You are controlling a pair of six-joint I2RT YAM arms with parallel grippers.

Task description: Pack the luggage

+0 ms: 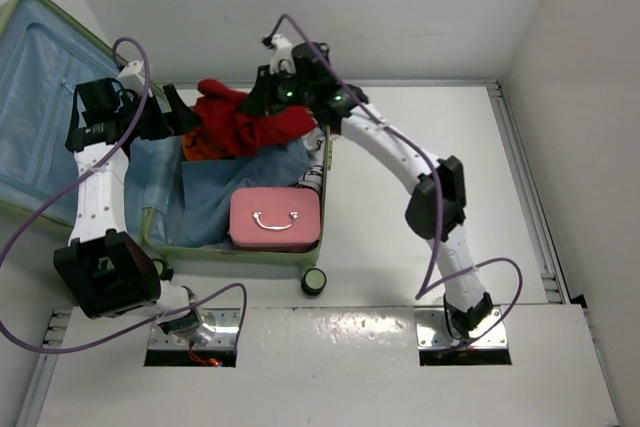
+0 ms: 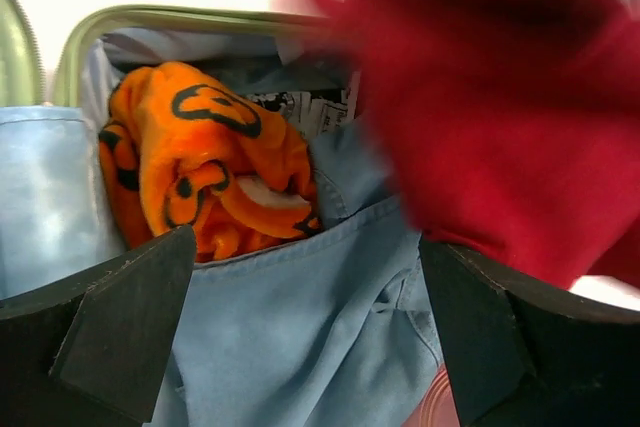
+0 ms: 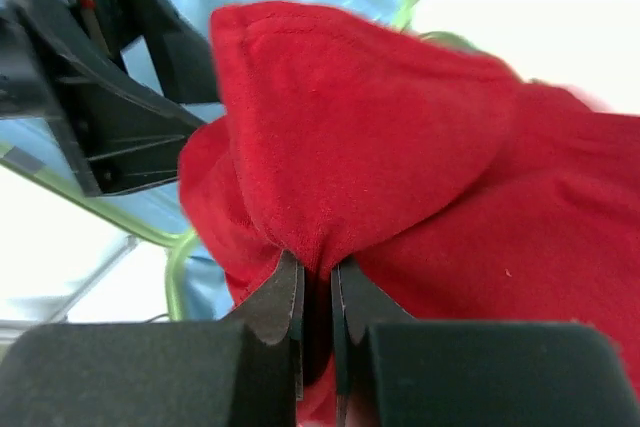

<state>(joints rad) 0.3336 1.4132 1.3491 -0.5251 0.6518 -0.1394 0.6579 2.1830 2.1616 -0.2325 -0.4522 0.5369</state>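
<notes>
The robot's right gripper needs to move back and down onto the denim garment beside the pink case and let go of the red garment's fold, because the red garment bunches at the luggage's far end.
The luggage lies open, its blue-lined lid leaning up at the left. Inside it are an orange printed cloth, a blue denim garment and a pink boxy case. My right gripper is shut on a fold of a red garment, which hangs bunched over the far end of the luggage. My left gripper stands open just above the denim, with nothing between its fingers. The red garment sits close to its right finger.
A black-and-green wheel sticks out at the luggage's near right corner. The green rim curves round the orange cloth. White walls close the table at the back and right. Purple cables loop from both arms.
</notes>
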